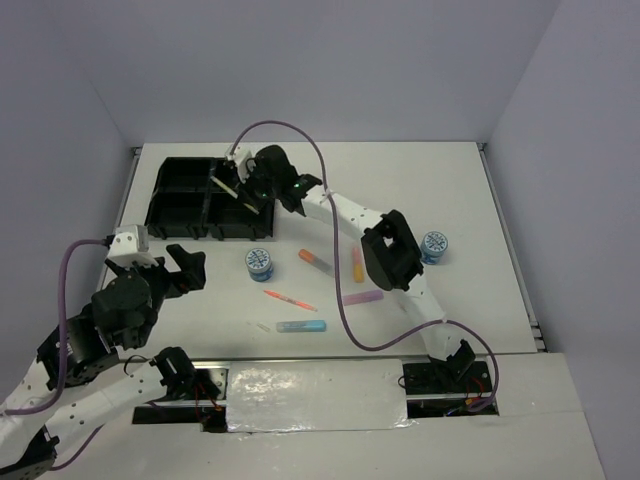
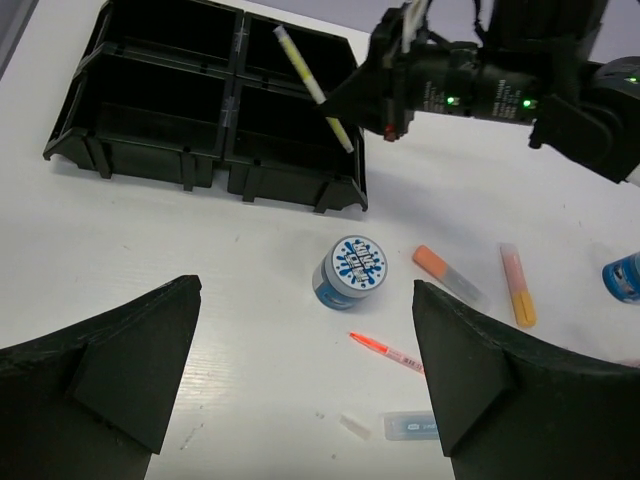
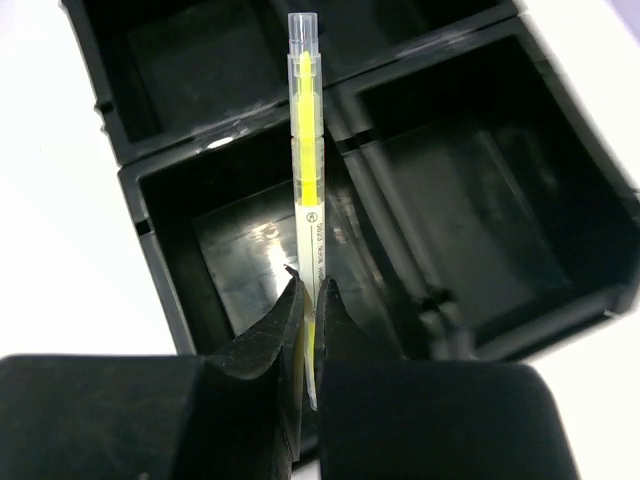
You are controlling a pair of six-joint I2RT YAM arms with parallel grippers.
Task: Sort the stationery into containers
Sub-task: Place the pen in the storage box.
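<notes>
My right gripper moves down toward the tray's bare near section next, then releases the thin yellow pen to get it into that section.
The black four-compartment tray stands at the back left. My right gripper hovers over its right half, shut on a thin yellow pen that points out over a compartment and its divider. My left gripper hangs open and holds nothing, above the table in front of the tray. Beyond it lie a blue-white tub, a pink pen, an orange highlighter and a blue highlighter. A purple highlighter lies partly under the right arm.
A second tub sits at the right, beside the right arm's elbow. A pink-and-yellow marker lies next to the orange highlighter. Every tray compartment that shows looks bare. White walls close the table's back and sides.
</notes>
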